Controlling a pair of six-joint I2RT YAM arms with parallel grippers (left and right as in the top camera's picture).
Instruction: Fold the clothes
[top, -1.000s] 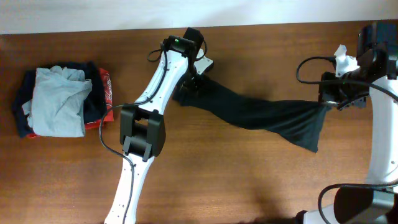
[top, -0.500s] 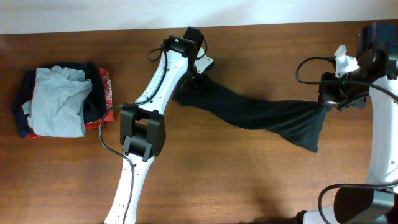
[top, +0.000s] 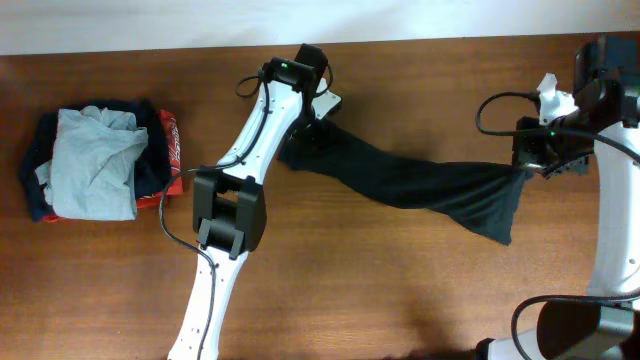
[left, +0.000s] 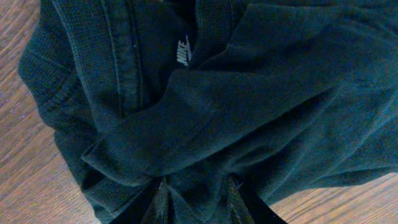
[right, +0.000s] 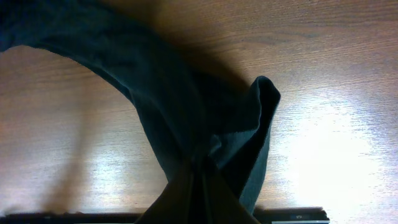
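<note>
Next, my right gripper moves up, then outward and down to the bare table near the table's back edge (top: 478, 92) and releases the shirt, as its end hangs twisted.
The black T-shirt (top: 420, 185) hangs stretched in a twisted band across the back of the wooden table (top: 350, 290), between my two grippers. My left gripper (top: 312, 132) is shut on its bunched left end. In the left wrist view the shirt (left: 267, 93) fills the frame, with the tiny white logo (left: 180, 51) near the top and cloth bunched between the fingers (left: 199, 200). My right gripper (top: 527, 168) is shut on the right end. In the right wrist view the fingers (right: 199, 183) pinch a fold of the shirt (right: 168, 93) above the table.
A pile of clothes lies at the far left: a light grey garment (top: 95, 165) on top of navy (top: 152, 165) and red-orange (top: 170, 140) ones. The table's back edge meets a pale wall (top: 400, 20). The left arm (top: 230, 215) reaches across the table's middle.
</note>
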